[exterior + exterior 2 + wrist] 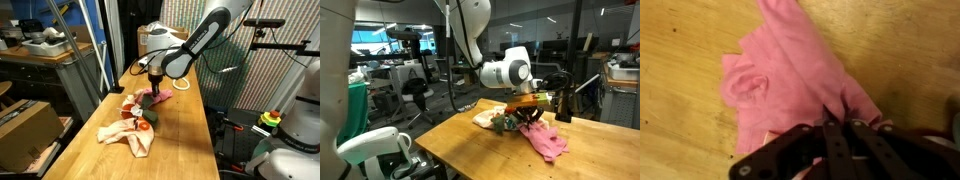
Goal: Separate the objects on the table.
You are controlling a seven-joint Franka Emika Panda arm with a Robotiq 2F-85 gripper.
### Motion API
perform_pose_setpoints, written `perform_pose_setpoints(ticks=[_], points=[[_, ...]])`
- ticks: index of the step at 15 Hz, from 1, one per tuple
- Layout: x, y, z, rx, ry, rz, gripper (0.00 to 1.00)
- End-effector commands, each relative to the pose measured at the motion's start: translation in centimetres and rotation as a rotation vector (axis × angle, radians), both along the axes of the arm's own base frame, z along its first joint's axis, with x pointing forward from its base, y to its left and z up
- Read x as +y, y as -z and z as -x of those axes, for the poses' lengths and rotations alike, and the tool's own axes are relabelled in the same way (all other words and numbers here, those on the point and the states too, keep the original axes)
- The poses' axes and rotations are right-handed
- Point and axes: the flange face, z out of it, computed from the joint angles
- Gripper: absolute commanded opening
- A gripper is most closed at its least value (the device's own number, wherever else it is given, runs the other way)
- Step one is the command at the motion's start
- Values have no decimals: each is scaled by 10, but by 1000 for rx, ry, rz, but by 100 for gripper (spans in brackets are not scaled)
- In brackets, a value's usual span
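My gripper is holding the pink cloth (790, 70) beside the dark items. Next it should go up, carry the cloth outward away from the cream cloth, then go down and let go over bare wood.
A pink cloth (790, 70) lies on the wooden table (680, 60), and it shows in both exterior views (160, 99) (546, 141). My gripper (835, 118) is shut on one edge of it, fingers pinched together over a fold. In both exterior views the gripper (153, 88) (528, 110) sits low over the pile. A cream cloth (125, 133) (485, 117) lies beside the pink one. Small red and dark items (141, 116) (505, 123) lie between the two cloths; what they are cannot be told.
The table (185, 140) is long and narrow, with open wood toward its near end and along its side. An open cardboard box (158, 38) stands at the far end. Another cardboard box (25, 125) sits off the table. Office chairs (415, 95) stand behind.
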Motion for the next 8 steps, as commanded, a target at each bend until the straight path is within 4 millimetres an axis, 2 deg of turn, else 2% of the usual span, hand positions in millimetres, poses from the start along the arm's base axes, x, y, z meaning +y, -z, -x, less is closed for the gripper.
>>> perform_pose_setpoints(ticks=[1, 4, 8], points=[[-10, -26, -1, -44, 53, -2, 4], [-18, -40, -4, -91, 103, 0, 4], [-39, -72, -15, -231, 234, 1, 3]])
